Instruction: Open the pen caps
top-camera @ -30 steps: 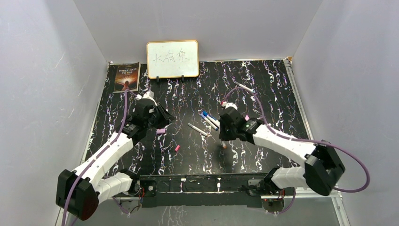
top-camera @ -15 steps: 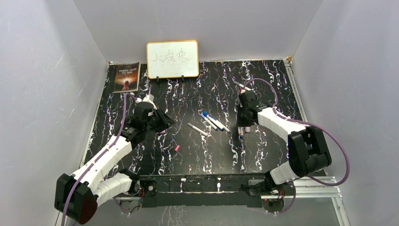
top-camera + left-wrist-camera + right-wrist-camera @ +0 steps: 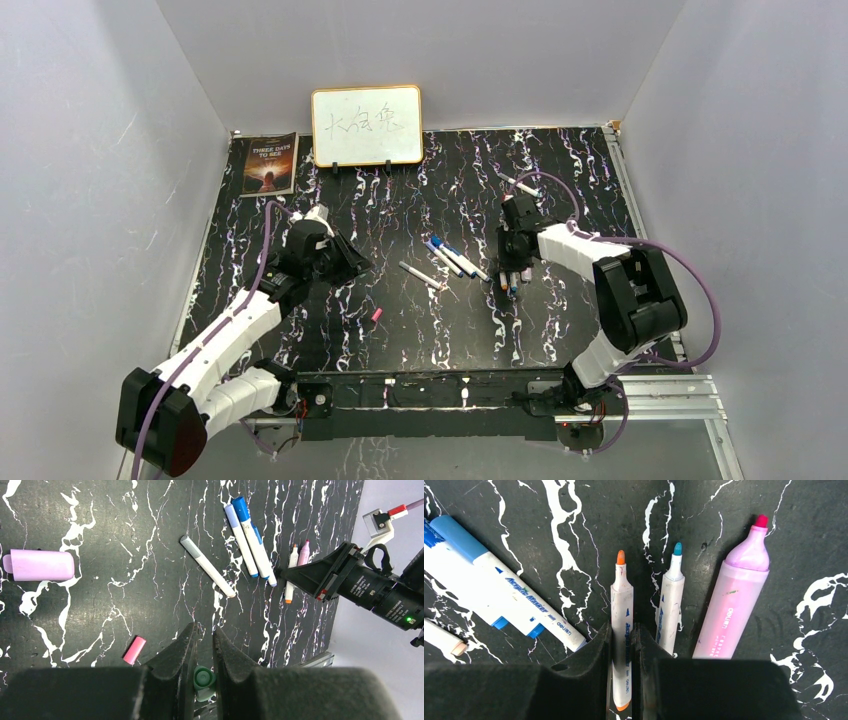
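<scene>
The white pen moves in my right gripper low over the mat toward the teal-tipped pen (image 3: 671, 602) and pink marker next. My right gripper then releases it, since the orange tip is already bare.
My left gripper (image 3: 204, 628) is shut on a teal-green pen cap (image 3: 205, 678), held above the mat at the left (image 3: 350, 262). A large purple cap (image 3: 40, 565) and a small pink cap (image 3: 134, 650) lie loose on the mat below it. My right gripper (image 3: 624, 628) is shut on a white pen with a bare orange tip (image 3: 622, 602), low over the mat right of centre (image 3: 512, 272). Beside it lie a bare teal-tipped pen (image 3: 671, 602) and the thick pink marker (image 3: 736, 605), its tip bare. Three blue-capped pens (image 3: 249, 540) and a grey-capped pen (image 3: 207, 566) lie in the middle.
A small whiteboard (image 3: 366, 124) and a book (image 3: 268, 163) stand at the back edge. Another pen (image 3: 518, 184) lies at the back right. White walls close in three sides, and a metal rail (image 3: 440, 385) runs along the front.
The right arm has swung from the front middle to the right and back, lowering the orange-tipped pen beside the teal-tipped pen and pink marker. The left arm has barely moved.
</scene>
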`<state>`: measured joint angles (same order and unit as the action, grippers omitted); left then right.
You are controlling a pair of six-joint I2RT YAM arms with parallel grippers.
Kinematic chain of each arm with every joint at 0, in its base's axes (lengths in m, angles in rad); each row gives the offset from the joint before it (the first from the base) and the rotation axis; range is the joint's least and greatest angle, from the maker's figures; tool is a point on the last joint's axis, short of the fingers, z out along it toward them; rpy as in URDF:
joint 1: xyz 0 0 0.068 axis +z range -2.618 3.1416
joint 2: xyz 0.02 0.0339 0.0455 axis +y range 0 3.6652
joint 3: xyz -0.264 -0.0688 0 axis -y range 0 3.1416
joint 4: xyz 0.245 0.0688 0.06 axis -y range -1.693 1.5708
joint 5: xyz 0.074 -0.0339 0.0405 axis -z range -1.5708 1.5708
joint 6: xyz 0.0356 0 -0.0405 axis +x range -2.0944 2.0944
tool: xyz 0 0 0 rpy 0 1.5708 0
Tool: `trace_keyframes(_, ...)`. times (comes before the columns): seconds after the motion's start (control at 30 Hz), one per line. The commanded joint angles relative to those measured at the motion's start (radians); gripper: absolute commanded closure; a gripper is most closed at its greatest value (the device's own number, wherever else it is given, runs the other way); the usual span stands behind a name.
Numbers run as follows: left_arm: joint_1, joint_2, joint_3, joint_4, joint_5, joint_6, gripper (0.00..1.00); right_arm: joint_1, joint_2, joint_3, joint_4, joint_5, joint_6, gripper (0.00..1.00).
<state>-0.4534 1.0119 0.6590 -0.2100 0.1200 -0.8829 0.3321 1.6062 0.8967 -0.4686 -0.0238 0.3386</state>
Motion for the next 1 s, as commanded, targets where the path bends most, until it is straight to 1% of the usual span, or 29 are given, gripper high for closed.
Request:
trace_keyframes(0.0, 0.004, -0.029, 0.001, -0.001, 0.016, 0.002, 1.0, -0.027, 0.021, 0.027, 0.04, 0.027, -0.004, 1.0)
trace_keyframes(0.2, 0.004, -0.026, 0.004, -0.003, 0.015, 0.004, 1.0, -0.065, 0.001, 0.005, 0.024, 0.063, -0.003, 1.0)
trace_keyframes(0.4, 0.004, -0.011, -0.002, 0.008, 0.02, 0.004, 1.0, -0.067, -0.026, 0.001, 0.014, 0.079, -0.004, 1.0)
trace_keyframes(0.6, 0.004, -0.006, 0.001, 0.004, 0.018, 0.004, 1.0, -0.067, -0.03, 0.001, 0.013, 0.061, -0.006, 0.76)
trace_keyframes(0.73, 0.004, -0.006, 0.002, -0.002, 0.015, 0.004, 1.0, -0.067, -0.036, -0.004, 0.014, 0.049, -0.006, 0.69)
trace_keyframes(0.9, 0.004, 0.005, 0.002, -0.013, 0.003, 0.009, 1.0, -0.068, -0.063, 0.001, -0.001, 0.04, -0.004, 0.66)
trace_keyframes(0.97, 0.004, 0.02, 0.006, -0.022, -0.006, 0.017, 1.0, -0.068, -0.082, 0.007, -0.012, 0.031, 0.003, 0.6)
